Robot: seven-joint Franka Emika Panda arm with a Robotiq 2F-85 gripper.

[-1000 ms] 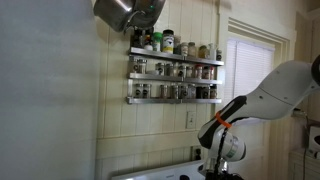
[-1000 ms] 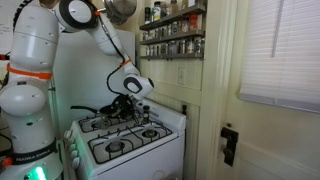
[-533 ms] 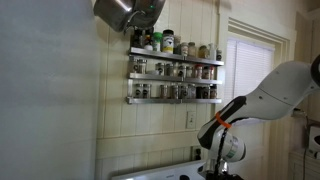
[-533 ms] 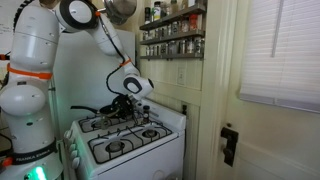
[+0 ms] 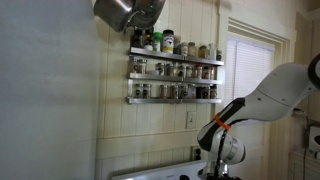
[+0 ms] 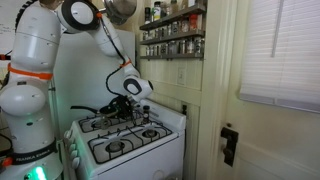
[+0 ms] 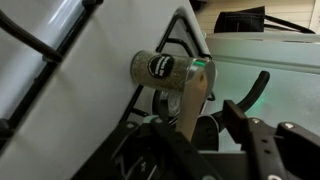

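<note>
I will keep my gripper low beside the jar's end (image 7: 199,66) and close the fingers together, since the pale wood-coloured object is already between them and the fingers are still open.
In the wrist view a small spice jar (image 7: 163,72) with a silver lid stands upright on the white stove top (image 7: 70,95), against a black burner grate (image 7: 185,30). My gripper (image 7: 216,96) is low over it. One pale wood-coloured object touches or covers the jar's right end, and the dark fingers stand apart on either side of that object. The jaws are open with the pale wood-coloured object between them; the jar lies just left of the gap. In the second exterior view the gripper (image 6: 122,105) (image 5: 215,170) hangs over the back burners of the stove (image 6: 125,140).
A spice rack (image 6: 172,35) (image 5: 175,78) full of jars hangs on the wall above the stove. A metal pot (image 5: 128,12) (image 6: 120,10) hangs high up. A black cable (image 7: 255,90) curls beside the gripper. A window with blinds (image 6: 280,50) is nearby.
</note>
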